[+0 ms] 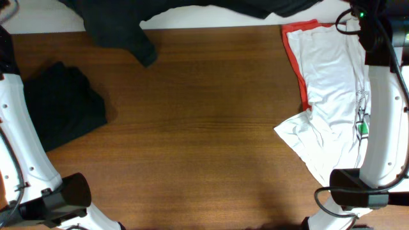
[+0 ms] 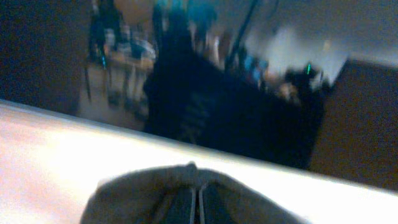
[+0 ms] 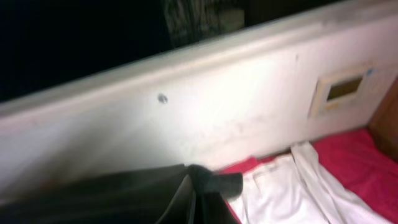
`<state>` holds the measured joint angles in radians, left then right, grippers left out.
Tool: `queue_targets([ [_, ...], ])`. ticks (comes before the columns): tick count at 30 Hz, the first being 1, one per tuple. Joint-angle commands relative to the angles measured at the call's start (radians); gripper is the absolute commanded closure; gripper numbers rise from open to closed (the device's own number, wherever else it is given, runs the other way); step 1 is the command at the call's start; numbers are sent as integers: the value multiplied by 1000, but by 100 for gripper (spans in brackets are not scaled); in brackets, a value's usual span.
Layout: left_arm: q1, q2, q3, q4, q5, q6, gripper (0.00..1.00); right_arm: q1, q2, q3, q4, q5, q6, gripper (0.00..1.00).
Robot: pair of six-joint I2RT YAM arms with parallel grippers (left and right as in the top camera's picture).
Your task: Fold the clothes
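Observation:
The clear wood beside the white shirt lies below and back from the right gripper, so that gripper will go down and back to let go of the black edge.
A large black T-shirt [image 1: 121, 32] is stretched along the table's far edge, one part drooping onto the wood. My left gripper [image 2: 199, 202] is shut on a dark fold of it [image 2: 143, 193], held above the table. My right gripper [image 3: 193, 193] is shut on another black edge [image 3: 112, 193], beside a white shirt [image 3: 280, 193] and a red-orange one [image 3: 348, 155]. In the overhead view the white shirt [image 1: 329, 83] lies on the red-orange shirt [image 1: 297, 57] at the right. The fingertips themselves do not show in the overhead view.
A dark folded pile [image 1: 61, 105] lies at the table's left side. The brown wooden table [image 1: 204, 128] runs between it and the white shirt. A white panel [image 3: 217, 118] stands behind the far edge. Both arms' elbows show near the near corners.

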<state>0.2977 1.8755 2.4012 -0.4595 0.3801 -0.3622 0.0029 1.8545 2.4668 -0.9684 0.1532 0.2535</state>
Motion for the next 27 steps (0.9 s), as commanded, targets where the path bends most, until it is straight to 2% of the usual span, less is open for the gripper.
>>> queue_targets([
  [1, -10, 19, 2, -467, 95, 140, 100, -17, -11, -43, -192, 43, -6, 96],
  [3, -46, 59, -20, -761, 95, 261, 100, -17, -6, -108, -351, 41, -10, 96],
  [5, -76, 112, -53, -946, 95, 338, 100, -16, -5, -199, -446, 34, -10, 96],
  [8, -100, 195, -135, -1117, 67, 383, 100, -16, -5, -362, -557, -44, -10, 96],
  [11, -100, 204, -274, -1229, -40, 386, 100, -16, -5, -529, -616, -89, -10, 96],
  [14, -99, 155, -465, -1229, -97, 394, 100, -16, -5, -657, -665, -98, 40, 96],
  [17, -82, 85, -605, -1226, -140, 393, 100, -16, -17, -699, -702, -97, 43, 96],
  [22, 51, -145, -650, -1181, -194, 292, 100, -16, -109, -715, -731, -97, 43, 96],
  [27, 90, -369, -760, -1167, -195, 266, 100, -16, -301, -946, -706, -98, 45, 96],
])
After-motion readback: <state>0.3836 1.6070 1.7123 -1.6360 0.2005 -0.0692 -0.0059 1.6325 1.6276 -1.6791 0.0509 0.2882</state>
